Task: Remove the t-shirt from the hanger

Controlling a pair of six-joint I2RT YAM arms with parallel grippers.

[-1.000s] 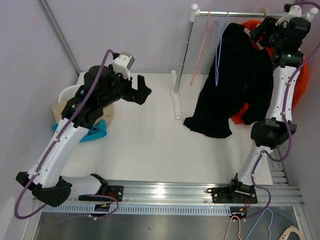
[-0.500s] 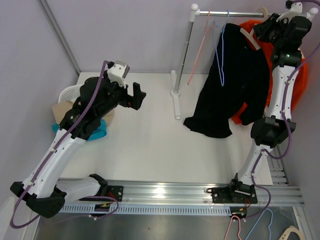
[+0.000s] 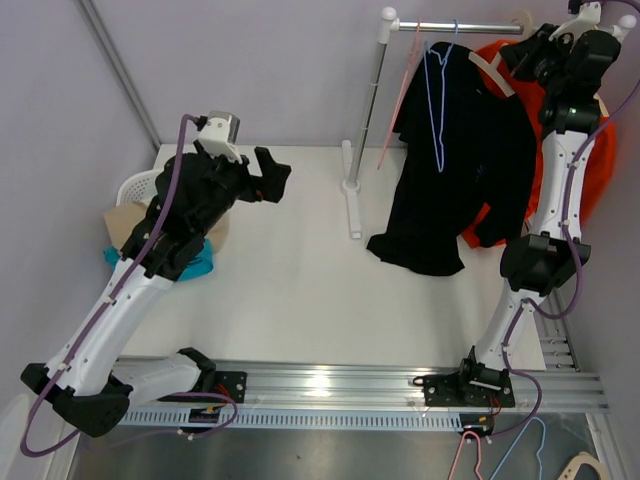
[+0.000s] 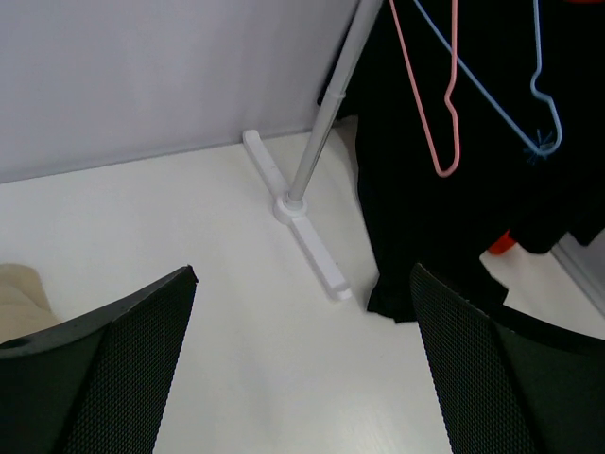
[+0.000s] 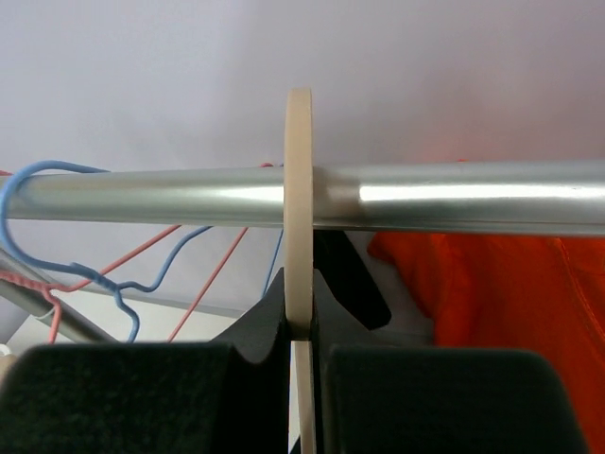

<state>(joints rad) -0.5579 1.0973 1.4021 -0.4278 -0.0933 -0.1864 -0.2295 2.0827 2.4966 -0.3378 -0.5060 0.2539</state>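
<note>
My right gripper holds the hanger [image 3: 492, 72], so my left gripper swings to the right in the top view and back next, onto the black t-shirt's lower part.
A black t-shirt [image 3: 470, 150] hangs on a cream hanger [image 3: 492, 72] from the metal rail [image 3: 455, 28] at the back right. Its hem trails on the table. My right gripper [image 3: 530, 55] is up at the rail. In the right wrist view the right gripper [image 5: 301, 312] is shut on the cream hanger's hook [image 5: 299, 208], which loops over the rail [image 5: 454, 194]. A bit of the t-shirt [image 5: 354, 279] shows behind the fingers. My left gripper [image 3: 270, 172] hovers open over the table's left half, well apart from the shirt. The left gripper [image 4: 302, 284] holds nothing, with the t-shirt [image 4: 416, 189] ahead of it.
A bare blue hanger [image 3: 436, 90] and a pink one [image 3: 400, 100] hang left of the shirt. An orange garment [image 3: 600, 170] hangs behind it. The rack's pole and foot [image 4: 307, 170] stand on the table. A white basket [image 3: 135, 185] and teal cloth [image 3: 195, 260] sit at the left edge.
My right gripper has closed on the hanger's hook. The shirt's upper part has swung left along the rail. The left arm has drawn back and up a little, still open.
</note>
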